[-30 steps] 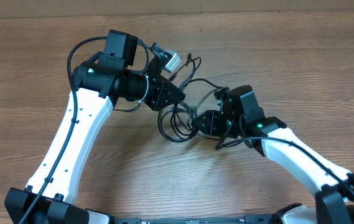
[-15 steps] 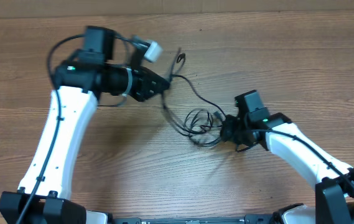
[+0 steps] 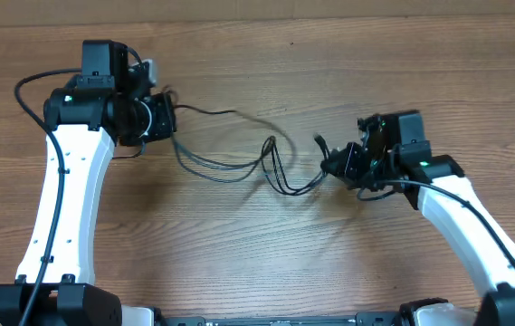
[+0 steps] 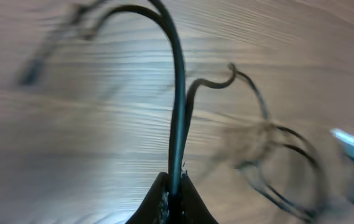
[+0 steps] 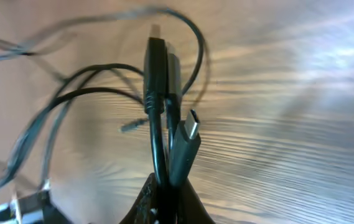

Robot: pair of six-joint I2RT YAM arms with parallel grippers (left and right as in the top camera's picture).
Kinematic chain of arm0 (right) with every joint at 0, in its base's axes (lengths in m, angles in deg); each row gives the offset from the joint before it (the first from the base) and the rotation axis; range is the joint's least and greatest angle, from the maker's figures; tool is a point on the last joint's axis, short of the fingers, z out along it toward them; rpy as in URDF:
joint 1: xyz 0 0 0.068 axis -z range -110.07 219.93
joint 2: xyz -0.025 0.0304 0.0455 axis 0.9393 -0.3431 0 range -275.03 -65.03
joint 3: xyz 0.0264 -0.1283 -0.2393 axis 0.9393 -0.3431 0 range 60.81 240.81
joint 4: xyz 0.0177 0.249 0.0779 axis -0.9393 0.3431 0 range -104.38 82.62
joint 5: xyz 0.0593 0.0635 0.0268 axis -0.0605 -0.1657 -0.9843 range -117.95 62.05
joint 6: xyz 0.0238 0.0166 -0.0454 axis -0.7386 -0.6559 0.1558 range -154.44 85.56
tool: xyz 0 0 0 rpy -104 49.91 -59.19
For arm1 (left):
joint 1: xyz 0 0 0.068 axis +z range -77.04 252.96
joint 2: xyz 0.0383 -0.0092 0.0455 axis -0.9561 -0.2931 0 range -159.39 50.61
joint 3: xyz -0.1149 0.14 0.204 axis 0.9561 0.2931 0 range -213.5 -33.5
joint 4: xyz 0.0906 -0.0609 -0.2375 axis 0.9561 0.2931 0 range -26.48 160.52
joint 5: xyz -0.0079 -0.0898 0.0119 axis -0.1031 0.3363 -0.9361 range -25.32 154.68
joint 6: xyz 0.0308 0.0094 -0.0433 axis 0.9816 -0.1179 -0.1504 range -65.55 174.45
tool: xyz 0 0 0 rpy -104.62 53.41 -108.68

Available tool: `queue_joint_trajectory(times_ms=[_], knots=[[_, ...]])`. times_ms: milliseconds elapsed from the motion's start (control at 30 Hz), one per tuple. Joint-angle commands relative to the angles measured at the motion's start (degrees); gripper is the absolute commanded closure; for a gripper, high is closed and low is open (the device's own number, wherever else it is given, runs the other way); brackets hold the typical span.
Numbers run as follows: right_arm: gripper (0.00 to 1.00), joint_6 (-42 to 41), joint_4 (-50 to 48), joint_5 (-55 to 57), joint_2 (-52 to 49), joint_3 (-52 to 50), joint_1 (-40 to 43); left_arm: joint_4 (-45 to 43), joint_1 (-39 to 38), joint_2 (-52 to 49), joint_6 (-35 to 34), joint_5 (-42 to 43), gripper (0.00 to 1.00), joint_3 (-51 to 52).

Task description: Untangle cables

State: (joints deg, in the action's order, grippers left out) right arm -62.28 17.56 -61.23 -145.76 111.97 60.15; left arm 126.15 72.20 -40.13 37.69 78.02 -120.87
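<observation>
The cable strands will be released when my left gripper turns a little in place and opens.
The thin black cables (image 3: 257,163) stretch in sagging strands over the wooden table between my two grippers, with a small knot of loops near the middle. My left gripper (image 3: 168,119) at the upper left is shut on cable strands (image 4: 177,118) that rise from its jaws (image 4: 174,186). My right gripper (image 3: 337,165) at the right is shut on cable ends (image 5: 158,106); a plug end (image 5: 186,146) sticks up beside its jaws (image 5: 167,186). Another plug tip (image 3: 319,140) pokes up near the right gripper.
The wooden table (image 3: 239,254) lies under the cables. Thicker black wires (image 3: 31,91) run along the left arm. The table's far edge (image 3: 266,11) meets a tan surface at the top.
My left gripper has moved left and my right gripper right, both holding the cables. The bundle of loops has been pulled out into long strands between them.
</observation>
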Motion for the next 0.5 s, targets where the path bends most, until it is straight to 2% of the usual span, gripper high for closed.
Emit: queue_joint_trajectory(times_ms=[0, 67, 233, 333, 400, 467], knots=[[0.96, 4.04, 0.17, -2.10, 4.59, 2.93, 0.28, 0.59, -0.02, 1.95, -8.26, -15.52, 0.96, -1.77], [0.96, 4.09, 0.72, 2.21, 6.45, 3.19, 0.28, 0.98, 0.00, 1.95, -10.78, -18.29, 0.96, -1.77], [0.96, 4.11, 3.21, 9.86, 9.73, 3.23, 0.28, 1.01, -0.02, 1.95, -12.04, -17.38, 0.95, -1.77], [0.93, 4.09, 7.04, 20.09, 10.51, 3.23, 0.28, 1.09, -0.02, 1.95, -12.85, -17.35, 0.88, -1.77], [0.92, 4.07, 9.64, 26.03, 10.51, 3.23, 0.28, 1.51, -0.02, 1.92, -14.82, -16.72, 0.88, -1.75], [0.91, 3.89, 12.20, 30.05, 10.49, 3.23, 0.28, 1.75, -0.15, 1.92, -17.33, -13.31, 0.92, -1.57]])
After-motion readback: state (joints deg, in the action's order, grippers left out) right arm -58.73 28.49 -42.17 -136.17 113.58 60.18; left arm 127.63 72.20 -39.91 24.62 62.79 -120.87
